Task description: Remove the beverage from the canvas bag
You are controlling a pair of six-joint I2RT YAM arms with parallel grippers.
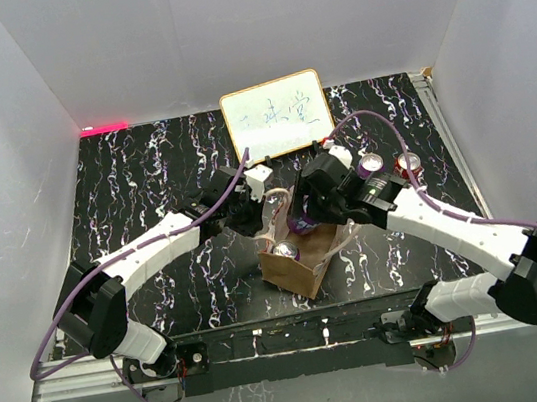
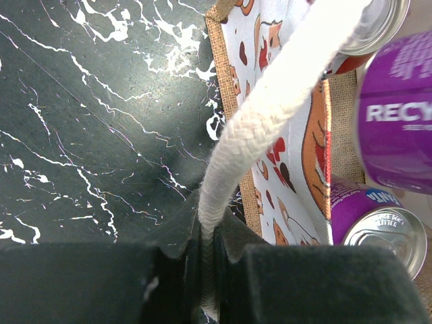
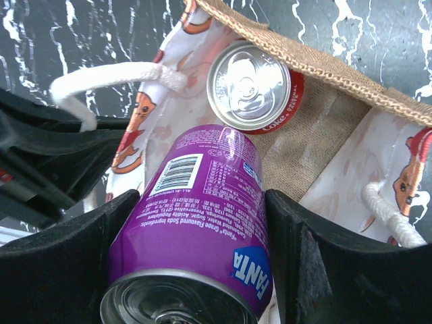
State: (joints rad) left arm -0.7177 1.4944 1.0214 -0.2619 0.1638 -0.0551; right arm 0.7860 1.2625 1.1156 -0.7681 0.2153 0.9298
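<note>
The bare tabletop beside the standing cans is to the right of my right gripper in the top view. I will move the purple can there, lower it and release it.
The canvas bag (image 1: 297, 267) stands open at the table's near middle, tan burlap with a printed lining. My left gripper (image 2: 210, 250) is shut on one pale rope handle (image 2: 260, 108) at the bag's left side (image 2: 223, 74). My right gripper (image 3: 202, 206) is shut on a purple Fanta can (image 3: 196, 223), held tilted over the bag's mouth (image 3: 317, 115); the can also shows in the top view (image 1: 304, 219). A red Coke can (image 3: 253, 84) and another purple can (image 2: 378, 226) stand inside the bag.
A white framed board (image 1: 276, 116) stands behind the bag. Two cans (image 1: 372, 163) (image 1: 407, 162) stand on the black marbled table (image 1: 144, 179) at the right, beside my right arm. White walls enclose the table on three sides.
</note>
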